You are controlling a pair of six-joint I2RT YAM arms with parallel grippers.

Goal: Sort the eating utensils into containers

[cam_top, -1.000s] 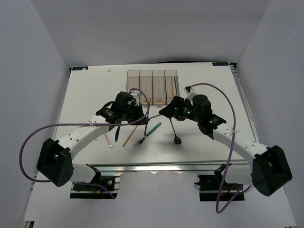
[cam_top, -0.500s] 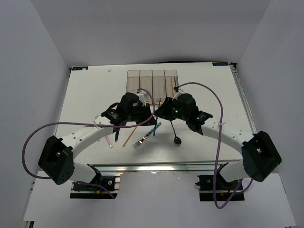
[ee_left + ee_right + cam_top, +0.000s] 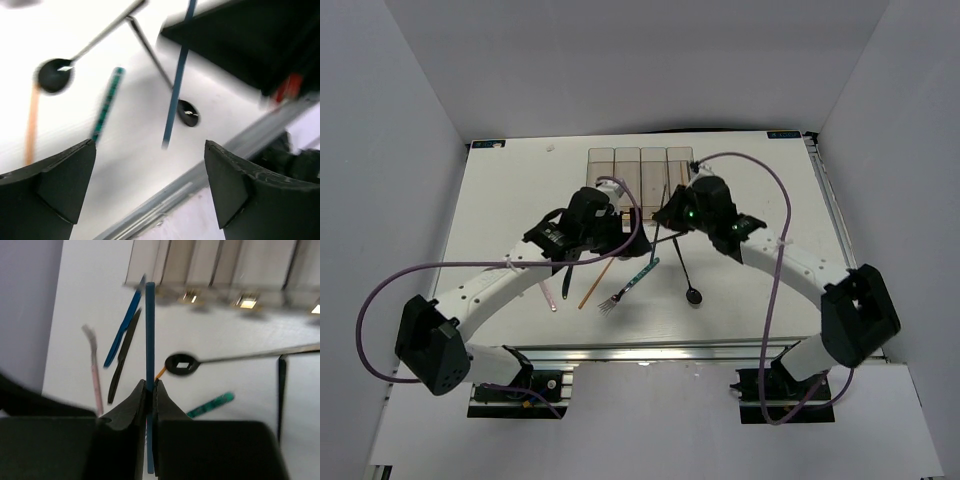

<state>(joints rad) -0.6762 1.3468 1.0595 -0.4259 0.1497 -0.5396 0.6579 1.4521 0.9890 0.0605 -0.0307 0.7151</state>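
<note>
Next, my right gripper carries the dark-blue chopstick (image 3: 656, 236) outward over the orange chopstick's bin, lowers and releases it there, because that bin already holds the same kind of utensil.
My right gripper (image 3: 150, 386) is shut on a dark-blue chopstick (image 3: 150, 335), holding it above the table just in front of the containers (image 3: 225, 265). From above, that gripper (image 3: 666, 216) sits near the bins' (image 3: 628, 175) label end, with the chopstick (image 3: 656, 236) slanting down from it. My left gripper (image 3: 620, 232) is close beside it, and its wrist view shows it (image 3: 150, 145) open and empty, facing the chopstick (image 3: 177, 85). On the table lie a teal fork (image 3: 632, 280), a black spoon (image 3: 692, 293), an orange chopstick (image 3: 595, 283) and a pink fork (image 3: 550, 295).
A blue knife (image 3: 122, 330) and a black knife (image 3: 122, 357) lie side by side left of the chopstick. A second black spoon (image 3: 180, 364) lies near the bins. An orange chopstick (image 3: 682, 180) rests in the rightmost bin. The metal rail (image 3: 650, 350) marks the table's near edge.
The left gripper has opened and let go of the dark-blue chopstick. The right gripper moved in towards the bins and shut on it.
</note>
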